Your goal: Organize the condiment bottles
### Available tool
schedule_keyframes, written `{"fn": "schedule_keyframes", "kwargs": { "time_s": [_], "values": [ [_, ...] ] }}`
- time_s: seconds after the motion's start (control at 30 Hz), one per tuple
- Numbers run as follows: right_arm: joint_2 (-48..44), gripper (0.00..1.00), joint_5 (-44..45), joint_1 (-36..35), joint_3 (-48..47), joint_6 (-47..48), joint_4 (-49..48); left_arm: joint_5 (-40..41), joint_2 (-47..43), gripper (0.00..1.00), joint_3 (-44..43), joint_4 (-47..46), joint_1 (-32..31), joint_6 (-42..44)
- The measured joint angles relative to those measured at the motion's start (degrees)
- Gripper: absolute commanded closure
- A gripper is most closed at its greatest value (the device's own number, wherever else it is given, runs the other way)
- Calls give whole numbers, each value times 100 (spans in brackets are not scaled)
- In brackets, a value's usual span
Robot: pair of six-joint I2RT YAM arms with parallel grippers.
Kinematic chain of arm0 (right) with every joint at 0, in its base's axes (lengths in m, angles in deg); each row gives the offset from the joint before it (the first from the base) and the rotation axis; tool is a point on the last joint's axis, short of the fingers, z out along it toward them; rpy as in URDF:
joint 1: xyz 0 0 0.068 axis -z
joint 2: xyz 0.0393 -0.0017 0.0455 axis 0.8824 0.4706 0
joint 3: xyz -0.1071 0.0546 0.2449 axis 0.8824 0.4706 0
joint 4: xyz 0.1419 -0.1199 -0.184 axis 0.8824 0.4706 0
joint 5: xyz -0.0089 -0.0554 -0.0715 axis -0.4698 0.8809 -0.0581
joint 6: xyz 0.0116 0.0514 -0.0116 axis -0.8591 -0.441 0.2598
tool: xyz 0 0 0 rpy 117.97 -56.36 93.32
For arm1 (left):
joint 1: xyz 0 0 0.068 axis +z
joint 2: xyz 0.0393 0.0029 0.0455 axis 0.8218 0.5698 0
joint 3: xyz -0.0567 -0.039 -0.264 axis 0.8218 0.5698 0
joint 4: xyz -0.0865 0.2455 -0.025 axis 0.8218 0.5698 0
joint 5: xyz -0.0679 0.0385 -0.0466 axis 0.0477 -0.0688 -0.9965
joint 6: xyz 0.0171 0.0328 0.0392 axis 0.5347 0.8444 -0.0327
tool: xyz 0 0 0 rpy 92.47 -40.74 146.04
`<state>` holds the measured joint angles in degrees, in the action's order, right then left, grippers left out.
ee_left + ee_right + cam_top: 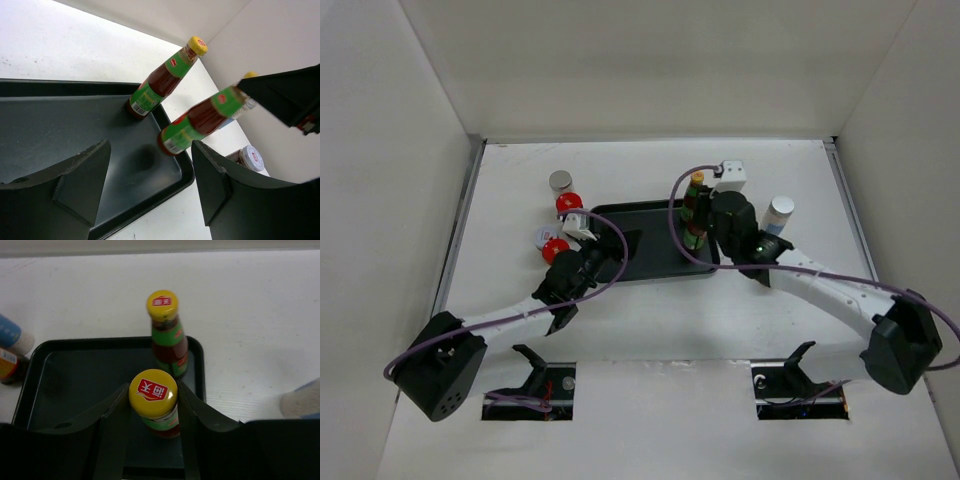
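My right gripper should move the bottle across and outward, lower it and let go, as bare tray bottom by the tray's far rim (642, 214) (102, 359) is to its left in the top view.
Two slim green-labelled, yellow-capped bottles are at the right end of the black tray (645, 262). One bottle (695, 190) stands in the tray's far right corner (168, 335). My right gripper (708, 232) is shut on the neck of the other bottle (153, 392). In the left wrist view that bottle (200, 122) hangs just above the tray floor, with its shadow beneath it. My left gripper (150, 185) is open and empty over the tray's left part (618, 248). Two red-lidded jars (568, 203) (556, 250) and two silver-lidded jars (560, 181) (544, 237) stand left of the tray. A white cylinder (779, 215) stands to its right.
White walls close in the table on the left, back and right. My left arm lies right beside the jars on the left. A pale-lidded container (248, 157) stands on the table past the tray's right edge. The tray floor (80, 385) left of the bottles is bare.
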<state>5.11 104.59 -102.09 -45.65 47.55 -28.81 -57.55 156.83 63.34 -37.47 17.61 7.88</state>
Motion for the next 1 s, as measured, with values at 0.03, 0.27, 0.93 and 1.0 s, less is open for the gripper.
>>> {"fn": "schedule_keyframes", "kwargs": {
  "time_s": [0.03,0.27,0.93,1.0],
  "values": [
    [186,76,-52,-76,-81,-11,-55,7,-15,36,11,0,15,-2],
    [1388,77,-407,-280,-732,-79,-369,177,-396,36,199,0,85,-2],
    [3554,53,-533,-304,-2789,175,-1032,350,-570,35,291,-26,164,-2],
    [3569,39,-533,-304,-2791,151,-1086,352,-570,34,291,-26,166,-4]
  ]
}}
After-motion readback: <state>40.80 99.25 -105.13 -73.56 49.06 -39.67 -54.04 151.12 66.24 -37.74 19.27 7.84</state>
